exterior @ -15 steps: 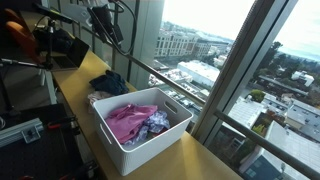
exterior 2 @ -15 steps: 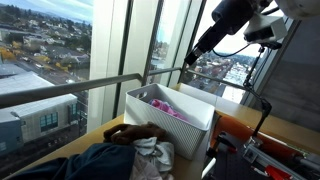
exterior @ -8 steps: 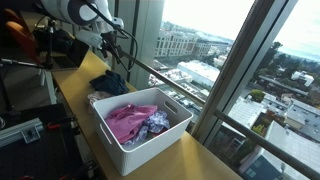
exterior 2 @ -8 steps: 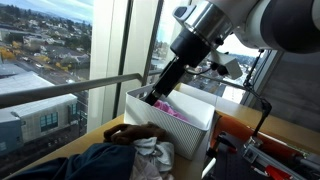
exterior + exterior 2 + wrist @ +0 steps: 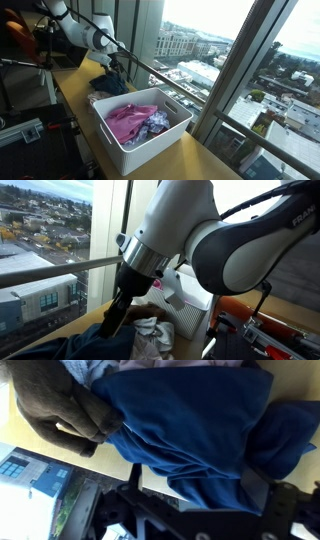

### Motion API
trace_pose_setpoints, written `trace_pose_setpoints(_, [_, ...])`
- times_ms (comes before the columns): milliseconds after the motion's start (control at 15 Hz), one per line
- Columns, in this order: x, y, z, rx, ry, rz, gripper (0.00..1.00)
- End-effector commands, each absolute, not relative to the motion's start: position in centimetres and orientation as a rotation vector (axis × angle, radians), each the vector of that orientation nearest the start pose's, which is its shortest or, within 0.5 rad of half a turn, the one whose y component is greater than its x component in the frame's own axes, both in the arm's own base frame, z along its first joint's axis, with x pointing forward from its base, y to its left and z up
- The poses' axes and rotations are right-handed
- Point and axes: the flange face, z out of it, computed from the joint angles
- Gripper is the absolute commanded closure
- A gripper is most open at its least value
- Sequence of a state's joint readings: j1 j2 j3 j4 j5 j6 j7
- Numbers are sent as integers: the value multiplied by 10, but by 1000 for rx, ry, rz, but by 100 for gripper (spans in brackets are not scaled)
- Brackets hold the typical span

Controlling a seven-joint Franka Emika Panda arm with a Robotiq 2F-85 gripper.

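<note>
The blue garment [image 5: 85, 343] is uncovered between my open fingers, so I will move my gripper down onto its folds [image 5: 115, 340] beside the pale pink cloth and close on them.
My gripper [image 5: 200, 488] is open and hangs low over a pile of clothes lying on the wooden counter [image 5: 75, 80] beside a white bin [image 5: 152, 142]. In the wrist view a blue garment [image 5: 200, 415] fills the space between the two dark fingers [image 5: 268, 485], which stand apart on either side of its folds. A dark brown cloth [image 5: 62, 410] lies to its left. In both exterior views the gripper [image 5: 117, 72] [image 5: 110, 330] is just above the blue garment [image 5: 85, 343]. The bin [image 5: 195, 308] holds pink clothes [image 5: 125, 120].
A white and grey cloth [image 5: 152, 335] lies in the pile near the bin. Tall window frames and a railing [image 5: 170, 85] run along the counter's far edge. Black gear [image 5: 60, 45] sits at one end and orange chairs stand behind the bin.
The arm has swung down from high above the bin to the clothes pile beside it. The jaws stayed open.
</note>
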State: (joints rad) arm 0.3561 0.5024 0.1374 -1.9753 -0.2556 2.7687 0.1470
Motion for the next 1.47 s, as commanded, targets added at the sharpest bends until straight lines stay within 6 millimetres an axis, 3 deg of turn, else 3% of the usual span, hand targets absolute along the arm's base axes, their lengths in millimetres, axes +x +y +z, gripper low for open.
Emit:
trace_pose_setpoints(0, [585,329,205,-3002,-861,-426,0])
trace_pose_setpoints(467, [607,308,136,-3091,-819,-293,0])
trace_pose_setpoints(800, [602,297,102,-3146,-802,-171,0])
trace_pose_setpoints(867, [600,294,98,-3152,-799,-151,7])
trace_pose_setpoints(933, [598,291,95,-3154,-798,-137,26])
trace_pose_setpoints(1133, [595,283,94,-3173,-766,-107,48])
trace_pose_setpoints(1400, [588,275,109,-3182,-719,-103,77])
